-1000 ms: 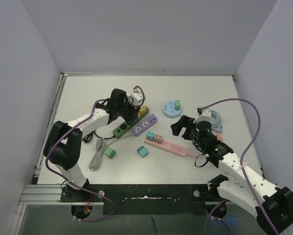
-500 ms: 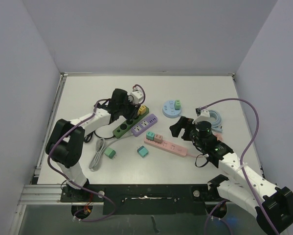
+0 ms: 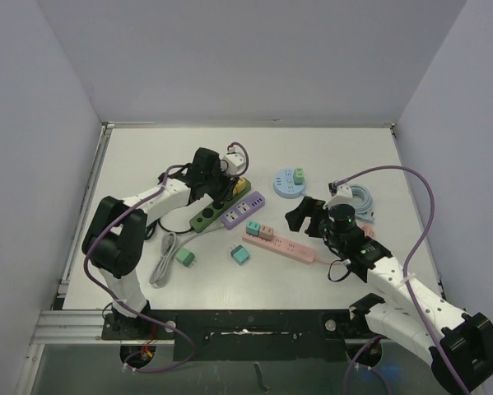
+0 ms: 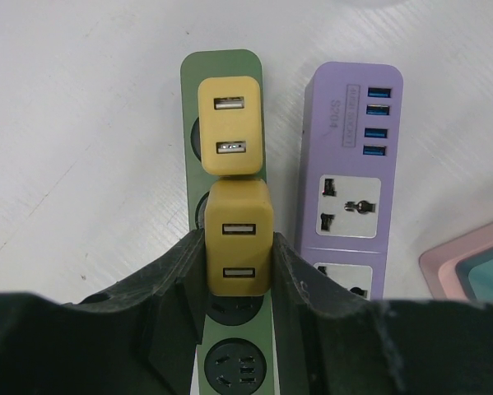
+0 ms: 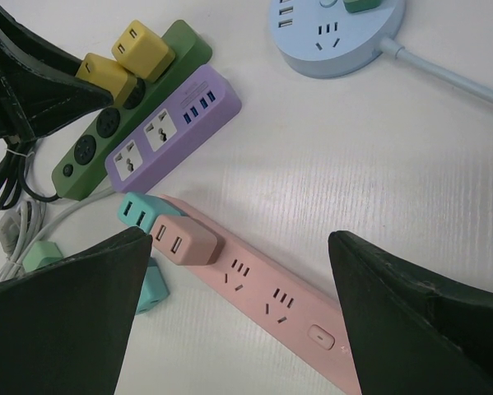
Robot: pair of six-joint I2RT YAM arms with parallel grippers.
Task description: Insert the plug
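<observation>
My left gripper lowers the plug next onto the green power strip's socket [image 4: 202, 211] beside the seated yellow plug to release it, as the socket lies below.
My left gripper [image 4: 238, 267] is shut on a yellow USB plug [image 4: 239, 220], its black fingers [image 4: 168, 288] pressed against both sides. The plug stands over a socket of the green power strip [image 4: 223, 66], right in front of a second yellow plug [image 4: 230, 125] seated at the strip's far end. Whether the held plug's prongs are in the socket is hidden. In the top view my left gripper [image 3: 220, 181] sits over the green strip [image 3: 205, 217]. My right gripper [image 3: 304, 216] hangs open above the pink power strip [image 5: 299, 309], holding nothing.
A purple strip [image 3: 244, 209] lies beside the green one. The pink strip carries a pink plug [image 5: 184, 240] and a teal plug [image 5: 137, 211]. A round blue strip [image 3: 288, 183] sits at the back right. A loose teal plug [image 3: 240, 254], a green plug [image 3: 184, 259] and a grey cable [image 3: 162, 262] lie near the front.
My left gripper has shifted slightly right along the green strip with the yellow plug in it. The right arm has hardly moved.
</observation>
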